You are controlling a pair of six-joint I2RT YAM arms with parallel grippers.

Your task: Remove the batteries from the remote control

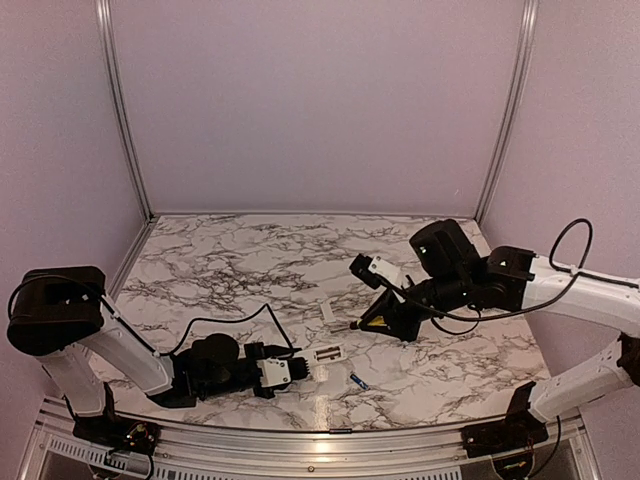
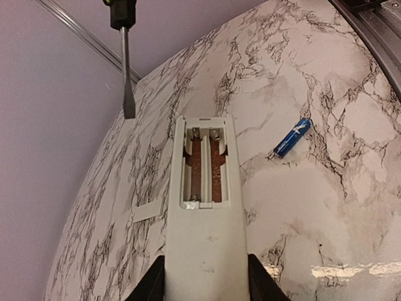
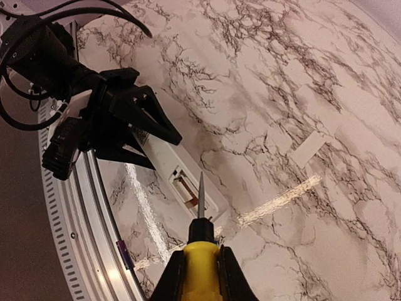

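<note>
Next, the right gripper turns away from the remote (image 1: 322, 355), moves down and releases the screwdriver on bare marble past the battery, since the remote's battery compartment shows empty.
The white remote control (image 2: 203, 241) is held up off the table, tilted, with its back up, and my left gripper (image 2: 205, 285) is shut on its near end. Its battery compartment (image 2: 203, 169) is uncovered and shows only brown strips and metal contacts. One blue battery (image 2: 292, 137) lies on the marble to the right of the remote (image 1: 322, 355), also seen in the top view as a battery (image 1: 358, 381). My right gripper (image 3: 200, 257) is shut on a yellow-handled screwdriver (image 3: 200, 266). Its blade (image 2: 127, 81) hovers above the remote's far end, apart from it.
A small flat white cover piece (image 1: 328, 311) lies on the marble table (image 1: 240, 270) beyond the remote. The metal rail (image 1: 330, 440) runs along the near edge, and a small bluish piece (image 3: 123, 254) shows at it. Pale walls enclose the other sides.
</note>
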